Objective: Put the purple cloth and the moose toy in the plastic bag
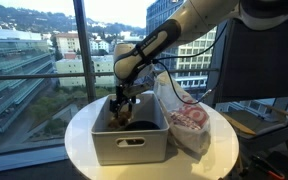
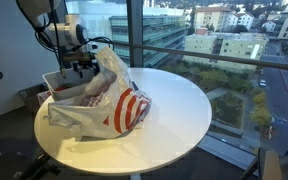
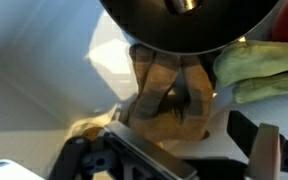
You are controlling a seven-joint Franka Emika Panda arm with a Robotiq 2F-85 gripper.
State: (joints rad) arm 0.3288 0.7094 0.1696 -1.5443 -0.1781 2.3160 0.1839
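My gripper goes down deeper into the bin next, until its open fingers are around the brown plush limb [image 1: 121, 115] [image 3: 174, 108] of the moose toy.
The moose toy [image 3: 169, 95], a tan-brown plush lump, lies in the grey bin [image 1: 130, 146] just ahead of my fingers in the wrist view. My gripper [image 3: 189, 140] is open, one finger on each side below the toy, and holds nothing. In both exterior views the gripper [image 1: 121, 100] [image 2: 81, 68] reaches down into the bin. The plastic bag [image 1: 189, 122] [image 2: 119, 108], crinkly white with red print, stands beside the bin. I cannot make out the purple cloth in any view.
A black round object [image 3: 189, 20] and a yellow-green soft item [image 3: 259, 70] lie close to the toy. A dark item [image 1: 140, 125] sits in the bin. Bin and bag stand on a round white table [image 2: 184, 100] next to a window.
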